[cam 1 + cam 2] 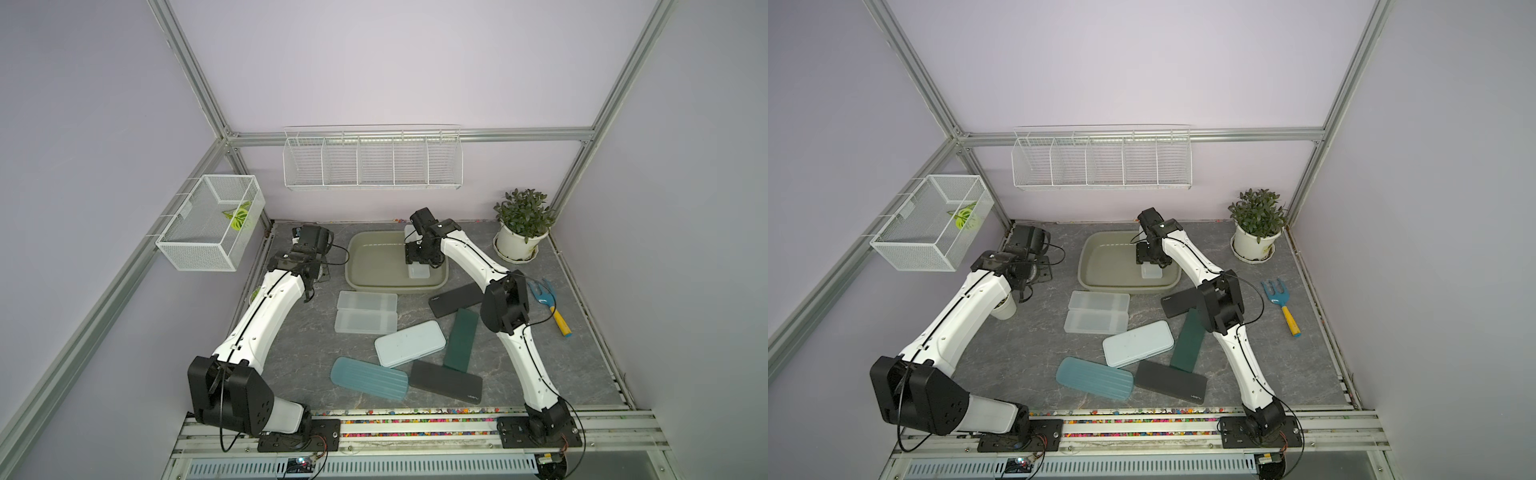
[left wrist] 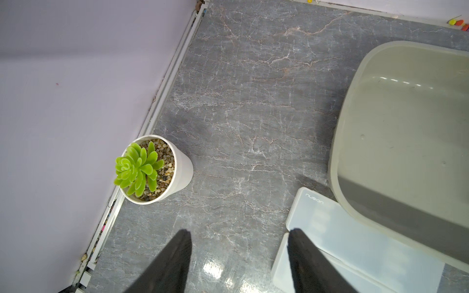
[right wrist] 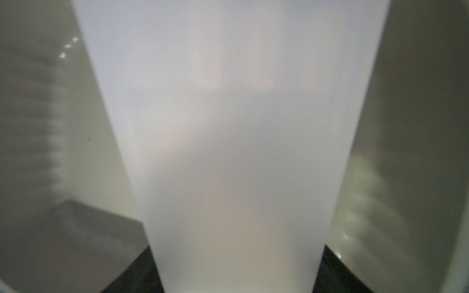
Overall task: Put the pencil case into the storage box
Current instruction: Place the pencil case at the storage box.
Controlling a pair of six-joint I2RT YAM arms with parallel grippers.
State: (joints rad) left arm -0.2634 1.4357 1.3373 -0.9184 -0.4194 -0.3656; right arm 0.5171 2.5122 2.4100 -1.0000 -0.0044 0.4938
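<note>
The right gripper moves down slightly, back and toward the box's plant-side next. It then releases the pencil case (image 1: 418, 272) on the bottom of the box, where it lies bare.
The storage box (image 1: 353, 266) (image 1: 1086, 266) is an olive-grey tub at the back middle of the table. My right gripper (image 1: 419, 259) (image 3: 237, 247) reaches down into its right half, shut on a frosted white pencil case (image 1: 418, 272) (image 1: 1151, 272) that runs front to back across the box. In the right wrist view the pencil case (image 3: 233, 126) fills the gap between both black fingers, with the box wall (image 3: 38, 126) on either side. My left gripper (image 2: 239, 230) hangs open over bare table left of the box rim (image 2: 340, 152), holding nothing.
Several more cases lie in front of the box: two frosted white (image 1: 368, 301) (image 1: 365, 322), light blue (image 1: 409, 343), ribbed teal (image 1: 369, 378), dark green (image 1: 461, 338), two black (image 1: 446, 380) (image 1: 455, 299). A succulent pot (image 2: 157, 170), potted plant (image 1: 521, 232), blue hand fork (image 1: 548, 305), wire basket (image 1: 212, 222) and rack (image 1: 372, 160) surround them.
</note>
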